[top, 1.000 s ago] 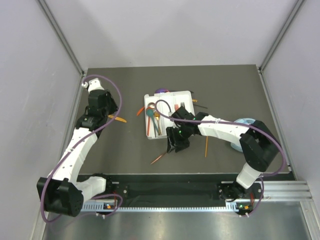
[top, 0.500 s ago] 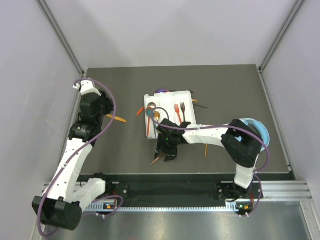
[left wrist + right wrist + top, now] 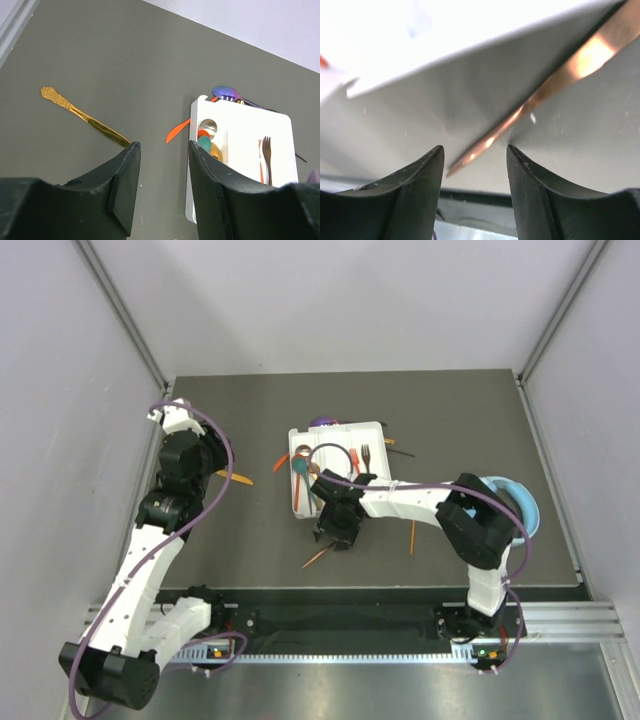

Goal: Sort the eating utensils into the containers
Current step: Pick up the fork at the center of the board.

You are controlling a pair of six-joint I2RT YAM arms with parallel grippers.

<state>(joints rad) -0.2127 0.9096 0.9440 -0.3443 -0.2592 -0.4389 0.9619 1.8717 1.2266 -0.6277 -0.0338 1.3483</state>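
I will next move my right gripper toward the broad end of the copper knife. Then I will turn it along the knife and close on its thin part (image 3: 321, 554) (image 3: 511, 119).
The white tray (image 3: 374, 432) lies mid-table with several spoons and forks (image 3: 355, 457) in it. My right gripper (image 3: 332, 537) hangs open just off the tray's near left corner. In the right wrist view a copper knife (image 3: 545, 90) runs under the tray edge (image 3: 470, 55), its thin end just ahead of the open gripper (image 3: 475, 155). That knife (image 3: 318, 558) lies on the mat. My left gripper (image 3: 190, 462) is open and empty at the far left. A gold utensil (image 3: 85, 117) and an orange piece (image 3: 177, 132) lie ahead of the gripper (image 3: 162, 150).
A light-blue bowl sits at the right behind my right arm. An orange stick (image 3: 412, 536) lies right of the tray, black sticks (image 3: 402, 449) by its far right corner, a purple spoon (image 3: 225, 92) at its far edge. Walls close in on the mat's left and right.
My right gripper has swung left and down to the tray's near left corner, over the copper knife. My left arm has drawn back a little towards the far left.
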